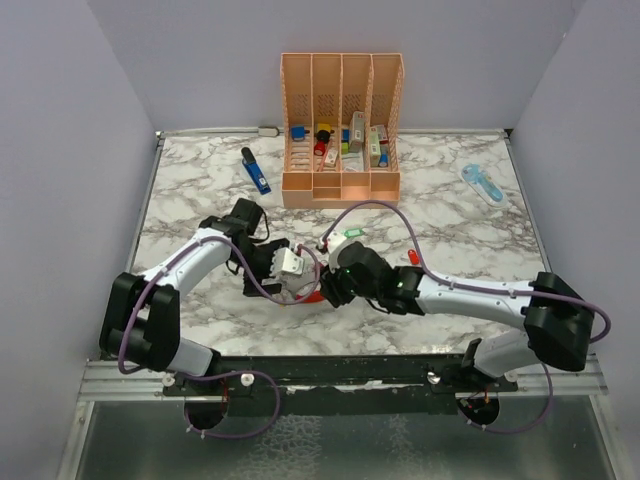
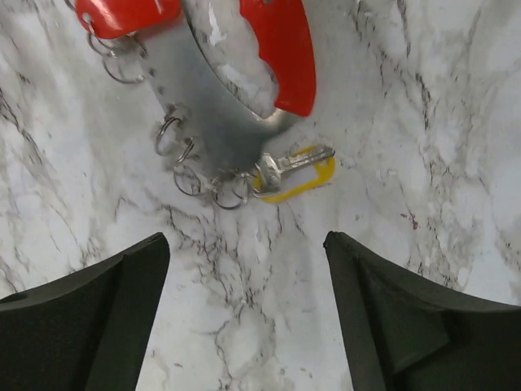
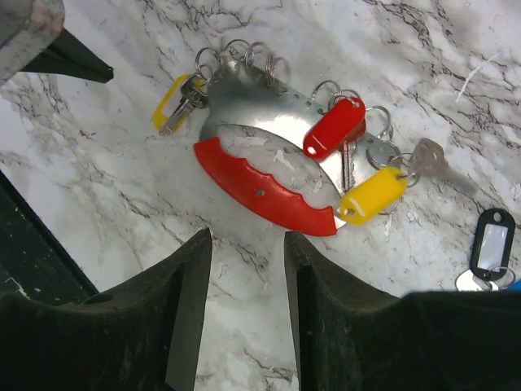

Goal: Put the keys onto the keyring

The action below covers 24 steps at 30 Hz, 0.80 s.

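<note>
My right gripper moves outward past the red handle next, then down to close at the metal plate's far edge (image 3: pixel 298 99), where the red-tagged key's ring sits.
The keyring (image 3: pixel 260 191) lies flat on the marble: a red curved handle on a shiny metal plate edged with several small rings. A yellow-tagged key (image 3: pixel 171 102) hangs on a ring at its left end. A red-tagged key (image 3: pixel 334 126) and another yellow-tagged key (image 3: pixel 372 194) sit at its right end, and a black-tagged key (image 3: pixel 491 236) lies apart further right. My right gripper (image 3: pixel 247 236) hovers just short of the red handle, open and holding nothing. My left gripper (image 2: pixel 244 240) is open wide over bare marble, just short of the yellow-tagged key (image 2: pixel 297 171) and the keyring (image 2: pixel 281 49).
A peach slotted organizer (image 1: pixel 341 130) with small coloured items stands at the back. A blue pen-like tool (image 1: pixel 256 171) lies to its left and a light blue object (image 1: pixel 483 183) at the back right. Both arms meet at the table's middle front, over the keyring (image 1: pixel 312 297).
</note>
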### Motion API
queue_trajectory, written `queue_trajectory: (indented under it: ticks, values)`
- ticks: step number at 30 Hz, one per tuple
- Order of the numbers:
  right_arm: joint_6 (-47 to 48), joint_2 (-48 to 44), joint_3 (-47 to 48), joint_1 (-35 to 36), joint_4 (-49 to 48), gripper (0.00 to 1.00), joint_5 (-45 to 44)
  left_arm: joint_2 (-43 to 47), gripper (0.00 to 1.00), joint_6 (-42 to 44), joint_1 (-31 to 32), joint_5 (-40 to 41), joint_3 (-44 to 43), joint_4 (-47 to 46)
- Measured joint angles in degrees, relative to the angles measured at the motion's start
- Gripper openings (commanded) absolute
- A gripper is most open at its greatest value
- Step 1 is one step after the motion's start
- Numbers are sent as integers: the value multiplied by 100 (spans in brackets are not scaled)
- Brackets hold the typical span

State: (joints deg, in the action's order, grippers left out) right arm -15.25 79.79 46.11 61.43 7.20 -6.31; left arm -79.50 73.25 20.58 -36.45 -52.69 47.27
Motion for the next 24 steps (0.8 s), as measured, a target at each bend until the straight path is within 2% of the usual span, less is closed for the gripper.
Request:
queue_trajectory:
  ticks: [1, 5, 12, 17, 24]
  values:
    - [4, 63, 39, 0, -31, 42, -2, -223, 87, -22, -66, 192, 66, 31]
    - [55, 498, 326, -7, -74, 42, -4, -205, 88, -111, -223, 577, -352, 254]
    - [212, 1084, 903, -297, -28, 39, -4, 15, 88, -337, -901, 697, -994, 201]
    - [354, 1663, 1482, -603, 33, 34, -2, 52, 88, -876, -1235, 686, -1062, -76]
    - [535, 3018, 3036, -638, 555, 32, -11, 52, 88, -2135, -1480, 658, -1060, -990]
